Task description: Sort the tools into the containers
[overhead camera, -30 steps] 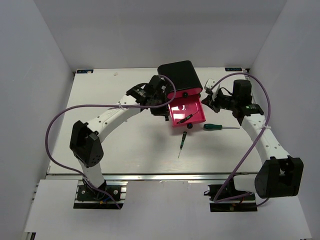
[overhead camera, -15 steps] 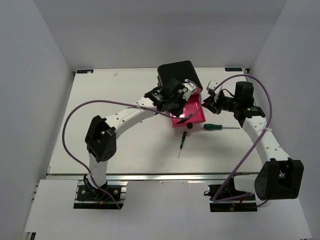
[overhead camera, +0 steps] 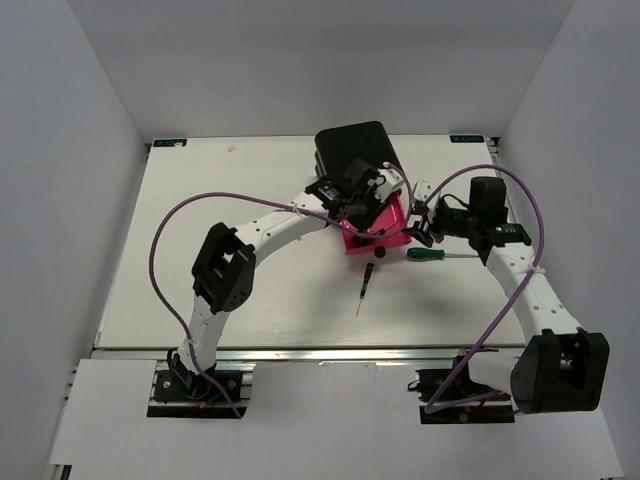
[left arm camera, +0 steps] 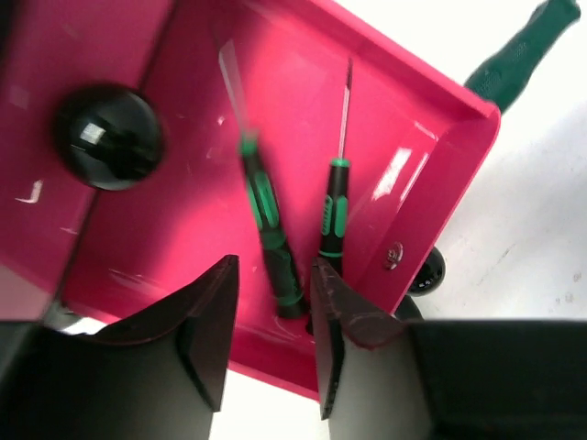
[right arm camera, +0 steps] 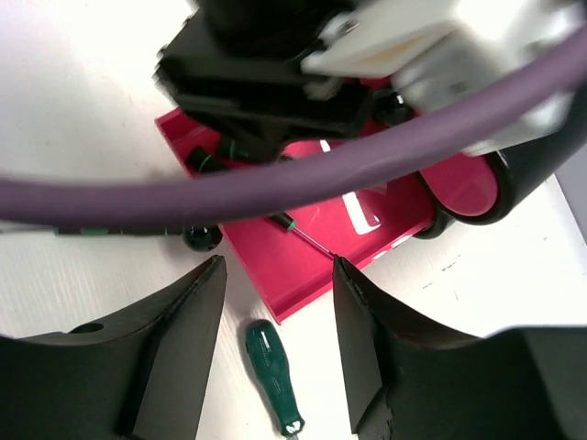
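I will next move my right gripper back, turn it and lower it to the thin screwdriver's handle in front of the open drawer (overhead camera: 398, 233).
The black box (overhead camera: 352, 148) of containers stands at the back, its lowest pink drawer (overhead camera: 398, 233) pulled out. My left gripper (left arm camera: 272, 275) hangs open just over that drawer (left arm camera: 183, 238). Two thin screwdrivers lie inside it: one blurred (left arm camera: 268, 229) under the jaws, one (left arm camera: 334, 209) beside it. My right gripper (right arm camera: 278, 270) is open at the drawer's right front corner (right arm camera: 303, 266), holding nothing. The larger green-handled screwdriver (overhead camera: 426, 254) (right arm camera: 273, 378) lies on the table below it. Another thin screwdriver (overhead camera: 365, 287) lies in front of the drawer.
A shut pink drawer with a round black knob (left arm camera: 108, 137) sits above the open one. The open drawer's own knob (overhead camera: 378, 256) points at the table's front. My left arm's purple cable (right arm camera: 275, 183) crosses the right wrist view. White walls close in the table.
My left gripper swung right over the open drawer and opened, letting a thin screwdriver drop in. My right gripper opened and came down toward the drawer's front corner.
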Available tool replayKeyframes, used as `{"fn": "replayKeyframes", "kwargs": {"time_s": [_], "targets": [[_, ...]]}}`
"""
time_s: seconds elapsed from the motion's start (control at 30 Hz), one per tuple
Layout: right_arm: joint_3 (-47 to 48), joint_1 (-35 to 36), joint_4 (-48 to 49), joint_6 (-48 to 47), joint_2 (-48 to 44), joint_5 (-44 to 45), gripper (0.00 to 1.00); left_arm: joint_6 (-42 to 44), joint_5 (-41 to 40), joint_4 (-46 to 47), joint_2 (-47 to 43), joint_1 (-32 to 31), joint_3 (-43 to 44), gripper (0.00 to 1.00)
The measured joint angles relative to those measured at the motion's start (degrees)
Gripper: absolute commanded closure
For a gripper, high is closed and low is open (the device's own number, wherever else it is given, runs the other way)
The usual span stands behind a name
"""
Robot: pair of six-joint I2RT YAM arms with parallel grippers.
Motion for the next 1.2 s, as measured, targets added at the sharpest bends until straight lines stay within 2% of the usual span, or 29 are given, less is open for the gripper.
{"fn": "replayKeyframes", "kwargs": {"time_s": [0.1,0.2,0.23,0.33,0.4,0.47,0.57,0.67,0.77,0.9,1.03,1.2], "targets": [[-0.28,-0.13,-1.95,-3.43,0.00,-0.79,0.44,-0.52,-1.07,-0.26,0.00,0.00,2.32,0.50],[-0.92,-0.15,-6.93,-13.33,0.02,-2.99,0.42,-1.66,-2.16,-0.46,-0.04,0.00,6.25,0.54],[-0.94,-0.15,-9.84,-18.71,0.26,-4.00,0.42,-2.29,-2.69,-0.33,-0.31,0.00,7.39,0.65],[-0.90,-0.02,-21.62,-39.26,2.54,-5.75,0.41,-5.62,-5.55,-0.04,-3.23,0.00,7.56,0.77],[-0.90,1.01,-27.65,-46.75,5.42,-5.60,0.41,-8.63,-8.33,0.76,-7.30,0.20,4.90,0.72],[-0.68,3.72,-33.05,-53.05,10.21,-3.98,0.41,-12.50,-9.88,0.83,-12.96,0.74,0.66,0.49],[0.92,8.48,-37.29,-57.92,16.00,-0.52,0.40,-20.24,-9.79,2.56,-24.63,4.37,-9.55,0.30],[4.68,12.72,-39.17,-60.22,20.44,3.10,0.41,-28.41,-9.81,5.77,-38.86,10.80,-23.98,0.23],[9.03,16.41,-40.37,-61.37,24.28,6.45,0.42,-35.69,-11.76,7.74,-52.02,14.45,-37.57,0.22],[13.60,20.92,-40.81,-62.14,28.72,10.34,0.43,-42.82,-12.87,7.63,-62.82,13.51,-48.35,0.22],[15.89,24.46,-41.11,-62.49,32.11,14.12,0.44,-47.10,-14.29,6.62,-67.91,13.29,-52.81,0.22],[15.93,26.99,-39.69,-62.53,34.82,18.97,0.46,-49.31,-15.91,5.51,-70.23,13.29,-53.55,0.22]]}}
